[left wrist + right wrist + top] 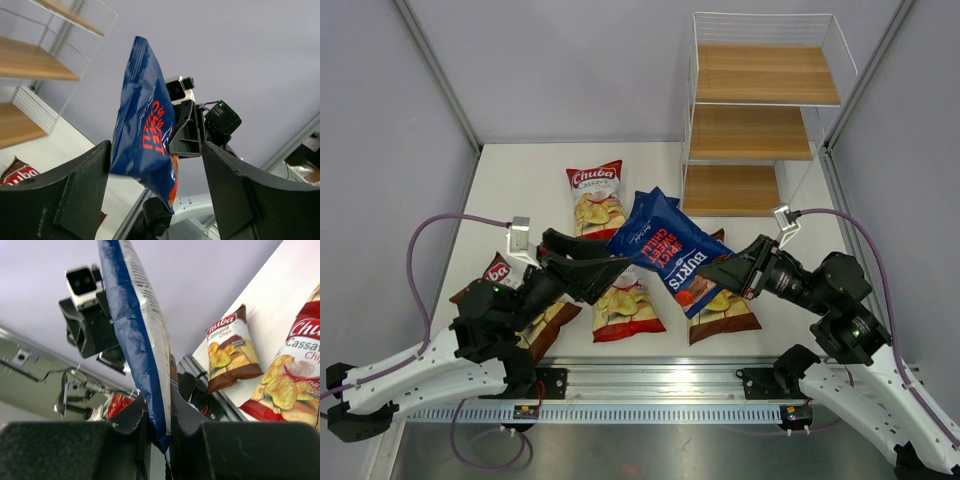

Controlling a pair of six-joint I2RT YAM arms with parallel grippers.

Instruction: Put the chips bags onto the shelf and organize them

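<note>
The right gripper carries the Burts bag (665, 243) up and outward onto the shelf's bare top level next, by the shelf's wire side nearer the Chuba bags, since that's bare.
My right gripper (712, 274) (160, 432) is shut on the bottom edge of a dark-blue Burts bag (665, 243) (141, 340) and holds it up off the table. My left gripper (617, 268) (155, 192) is open, its fingers (75, 192) wide apart, at the bag's opposite end (145, 125). A second blue bag (644, 198) peeks out behind. Red-and-white Chuba bags lie at the back (596, 196) and the front middle (625, 310). One brown bag (725, 308) lies under the held bag, another (535, 318) under my left arm. The shelf (760, 110) stands far right.
The shelf's wooden tiers (30, 65) show bare in the left wrist view. A brown bag (232, 355) and a red-and-white bag (295, 385) lie on the white table (520, 190). A metal rail (650, 385) runs along the near edge.
</note>
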